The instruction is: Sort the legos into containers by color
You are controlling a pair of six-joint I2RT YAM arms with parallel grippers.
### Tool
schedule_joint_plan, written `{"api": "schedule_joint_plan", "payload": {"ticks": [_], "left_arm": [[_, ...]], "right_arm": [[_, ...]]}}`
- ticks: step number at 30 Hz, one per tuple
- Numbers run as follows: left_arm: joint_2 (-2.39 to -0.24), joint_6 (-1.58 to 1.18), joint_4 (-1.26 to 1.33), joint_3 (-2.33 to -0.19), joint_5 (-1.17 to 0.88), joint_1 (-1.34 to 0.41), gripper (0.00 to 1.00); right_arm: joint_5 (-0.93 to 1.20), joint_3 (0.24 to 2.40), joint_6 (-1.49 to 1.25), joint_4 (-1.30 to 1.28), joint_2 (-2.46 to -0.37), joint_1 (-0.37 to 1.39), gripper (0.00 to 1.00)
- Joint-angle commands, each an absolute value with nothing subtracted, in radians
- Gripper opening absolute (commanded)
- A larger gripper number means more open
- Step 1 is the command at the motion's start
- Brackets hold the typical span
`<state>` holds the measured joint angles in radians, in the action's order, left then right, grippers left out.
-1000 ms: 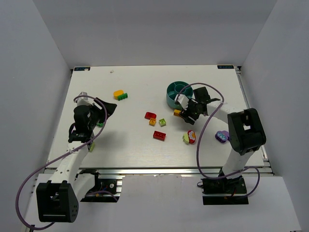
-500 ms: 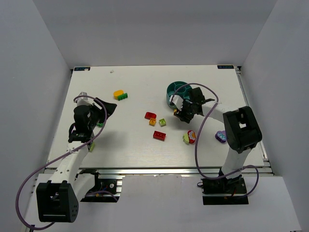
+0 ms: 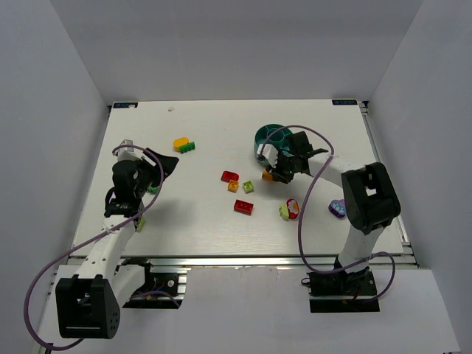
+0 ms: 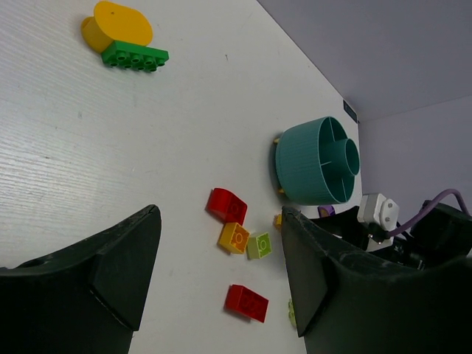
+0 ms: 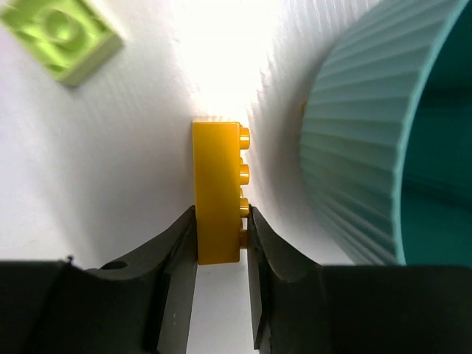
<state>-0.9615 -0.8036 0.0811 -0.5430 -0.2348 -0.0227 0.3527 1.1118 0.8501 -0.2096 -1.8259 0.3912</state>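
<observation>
The teal bowl's far section [image 3: 280, 128] is outward of my right gripper, behind the bowl's ribbed side, so I will next lift that gripper above the bowl's rim, move outward, lower and release.
My right gripper [image 5: 221, 221] is shut on a yellow lego [image 5: 217, 192] that stands on edge on the table, right beside the ribbed wall of the teal bowl [image 5: 369, 133]. In the top view that gripper [image 3: 274, 173] sits at the bowl's [image 3: 265, 136] near-left side. More legos lie mid-table: a red one [image 3: 230, 176], an orange one [image 3: 233, 186], a lime one [image 3: 248, 186] and another red one [image 3: 243, 206]. My left gripper [image 4: 221, 251] stands open above the table's left side, with nothing between its fingers.
A yellow piece [image 4: 116, 26] and a green brick [image 4: 135, 55] lie together at the back left. A lime-and-red piece [image 3: 289, 209] and a purple one [image 3: 338, 208] lie near the right arm. Small green [image 3: 153, 189] and lime [image 3: 139, 221] bricks lie by the left arm.
The right gripper moved left along the bowl's side and shut its jaws on the yellow lego. The left arm has not moved.
</observation>
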Motion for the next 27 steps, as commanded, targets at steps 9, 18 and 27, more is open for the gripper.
{"api": "schedule_joint_plan", "payload": {"ticks": [9, 18, 27], "left_arm": [[-0.991, -0.833, 0.172, -0.529, -0.294, -0.044, 0.75], [-1.038, -0.827, 0.192, -0.557, -0.307, -0.061, 0.75], [-1.072, -0.808, 0.196, -0.577, -0.313, -0.064, 0.75]], "right_arm": [[0.502, 1.219, 0.622, -0.351, -1.528, 0.384, 0.00], [0.394, 1.445, 0.230, -0.313, -1.606, 0.217, 0.00], [0.385, 1.580, 0.201, -0.255, -1.787, 0.187, 0.00]]}}
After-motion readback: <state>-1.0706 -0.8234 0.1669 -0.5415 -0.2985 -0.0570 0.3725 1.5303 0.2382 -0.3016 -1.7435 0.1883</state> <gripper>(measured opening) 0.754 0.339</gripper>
